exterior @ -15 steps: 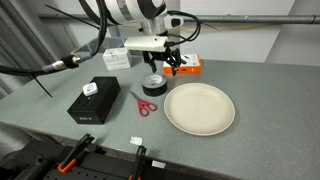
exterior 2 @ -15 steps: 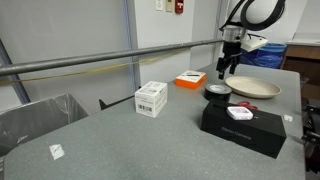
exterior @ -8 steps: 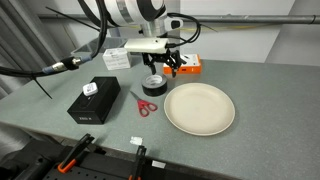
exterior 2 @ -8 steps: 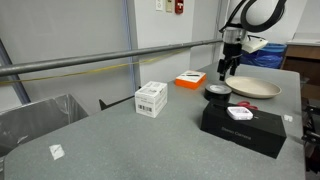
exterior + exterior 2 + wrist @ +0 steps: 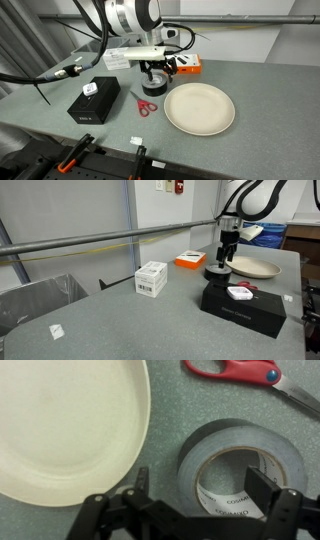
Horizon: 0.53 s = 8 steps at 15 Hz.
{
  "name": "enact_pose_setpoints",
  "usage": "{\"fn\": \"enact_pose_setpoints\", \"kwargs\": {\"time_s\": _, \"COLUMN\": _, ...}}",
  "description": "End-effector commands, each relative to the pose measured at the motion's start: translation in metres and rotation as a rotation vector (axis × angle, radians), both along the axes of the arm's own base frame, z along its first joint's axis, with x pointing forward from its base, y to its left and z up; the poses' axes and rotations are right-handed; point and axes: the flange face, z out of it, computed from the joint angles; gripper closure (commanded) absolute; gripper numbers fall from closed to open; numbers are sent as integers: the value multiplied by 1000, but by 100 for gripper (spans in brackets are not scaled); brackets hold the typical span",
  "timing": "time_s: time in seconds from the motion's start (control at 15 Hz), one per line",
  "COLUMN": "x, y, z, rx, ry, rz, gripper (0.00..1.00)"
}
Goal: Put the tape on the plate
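Observation:
My gripper lowers astride the tape's plate side (image 5: 164, 87) (image 5: 187, 482) and closes on it next, since that side lies just below my gripper, between its open fingers.
The tape (image 5: 215, 445), a dark grey-black roll, lies flat on the grey table next to the cream plate (image 5: 60, 420). In the wrist view my gripper (image 5: 200, 488) is open and low over the roll. One finger is outside the roll's wall on the plate side and the other is above the central hole. In both exterior views the gripper (image 5: 151, 74) (image 5: 221, 264) points straight down just above the tape (image 5: 152, 88) (image 5: 215, 276), which it partly hides. The plate (image 5: 199, 108) (image 5: 256, 268) is empty.
Red-handled scissors (image 5: 143, 103) (image 5: 240, 372) lie beside the tape. A black box with a white item on top (image 5: 92, 100) (image 5: 245, 308), a white box (image 5: 117, 58) (image 5: 151, 277) and an orange box (image 5: 188, 65) (image 5: 190, 258) also stand on the table.
The gripper has moved down and a little sideways toward the tape, and its fingers are still just above the roll. The tape and plate have not moved.

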Motion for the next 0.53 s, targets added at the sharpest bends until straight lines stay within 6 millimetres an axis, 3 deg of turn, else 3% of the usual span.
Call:
{"fn": "enact_pose_setpoints", "kwargs": {"time_s": 0.0, "x": 15, "y": 0, "z": -13, "rx": -16, "ry": -16, "rz": 44, "gripper": 0}}
{"fn": "enact_pose_setpoints", "kwargs": {"time_s": 0.4, "x": 29, "y": -5, "z": -27, "rx": 20, "ry": -17, "rz": 39, "gripper": 3}}
{"fn": "enact_pose_setpoints", "kwargs": {"time_s": 0.47, "x": 31, "y": -5, "z": -28, "rx": 28, "ry": -23, "rz": 37, "gripper": 26}}
